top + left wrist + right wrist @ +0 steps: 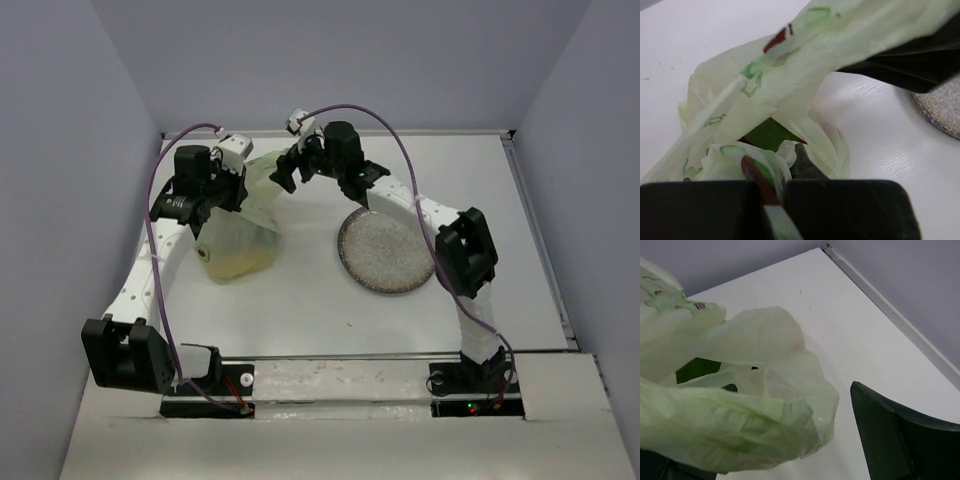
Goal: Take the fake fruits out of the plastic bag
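I should next move my left gripper back, down and to the left in the top view and let go over the tabletop below it, to spread the bag's narrow opening.
The pale yellow-green plastic bag [240,232] lies at the table's left, its mouth pulled up between both grippers. My left gripper [226,186] is shut on a fold of the bag's rim [767,172]. My right gripper [289,172] is open; the bag's other edge [740,425] is draped over its left finger, and its right finger [900,435] stands apart beside it. The fake fruits are inside the bag: a green leaf [769,135] shows in the opening, also in the right wrist view [695,369]. An orange spot [203,252] shows through the film.
The round speckled grey plate [388,250] sits right of the bag, under the right arm; its rim also shows in the left wrist view [940,107]. The table's raised back edge [890,315] runs behind the bag.
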Controlling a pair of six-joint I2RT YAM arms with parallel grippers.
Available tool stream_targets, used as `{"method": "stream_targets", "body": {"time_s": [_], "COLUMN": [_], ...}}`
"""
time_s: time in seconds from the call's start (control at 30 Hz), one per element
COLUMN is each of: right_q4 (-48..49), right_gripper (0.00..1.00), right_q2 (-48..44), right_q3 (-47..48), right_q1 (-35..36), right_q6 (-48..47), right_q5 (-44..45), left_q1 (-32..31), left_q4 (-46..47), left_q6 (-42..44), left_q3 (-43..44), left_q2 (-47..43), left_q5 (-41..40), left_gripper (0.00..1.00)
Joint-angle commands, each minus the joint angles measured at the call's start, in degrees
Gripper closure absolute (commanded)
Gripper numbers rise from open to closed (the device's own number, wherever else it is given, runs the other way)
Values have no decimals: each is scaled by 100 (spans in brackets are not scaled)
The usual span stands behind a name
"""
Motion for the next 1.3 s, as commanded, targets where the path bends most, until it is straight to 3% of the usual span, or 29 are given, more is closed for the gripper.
{"method": "stream_targets", "body": {"time_s": [0.0, 0.07, 0.1, 0.13, 0.2, 0.37, 0.47, 0.5, 0.6, 0.7, 0.97, 1.13, 1.27], "right_q4": [-268, -242, -181, -120, 143, 171, 162, 101, -162, -793, -1059, -1252, -1349], "right_gripper": [1, 15, 35, 49, 99, 99, 99, 99, 99, 99, 99, 99, 99], "right_q2": [617, 1108, 1242, 1347, 1419, 384, -881, -1493, -2218, -2868, -3669, -3504, -3354], "right_q3": [1030, 1813, 2059, 2435, 2588, 1844, 161, -151, -864, -1653, -3525, -4170, -4363], "right_q1": [39, 39, 39, 39, 39, -14, -233, -233, -233, -233, -233, -181, -181], "right_q6": [-250, 233, 609, 874, 1209, 1422, 1413, 1360, 1307, 1674, 2695, 3213, 3294], "right_q5": [-559, -751, -814, -858, -641, 677, 1853, 1997, 2297, 2149, 1779, 1147, 1111], "left_q1": [-32, -32, -32, -32, -23, 91, 109, 109, 118, 135, 135, 135, 135], "left_q4": [-89, -115, -124, -150, -203, -396, -730, -783, -924, -1073, -1117, -1398, -1504], "left_q6": [7, 33, 42, 42, 68, 200, 340, 332, 270, 401, 533, 990, 1332], "left_q3": [-53, -62, -53, -44, 69, 1087, 2159, 2275, 2373, 2059, 555, -359, -536], "left_q2": [-232, -241, -250, -250, -276, -224, -83, -83, -179, -363, -891, -1146, -1383], "left_q5": [-4, -22, -48, -74, -118, -566, -585, -532, -453, -636, -699, -874, -1225], "left_gripper": [100, 100, 100, 100, 100, 100, 100, 100, 100, 100, 100, 100, 100]}}
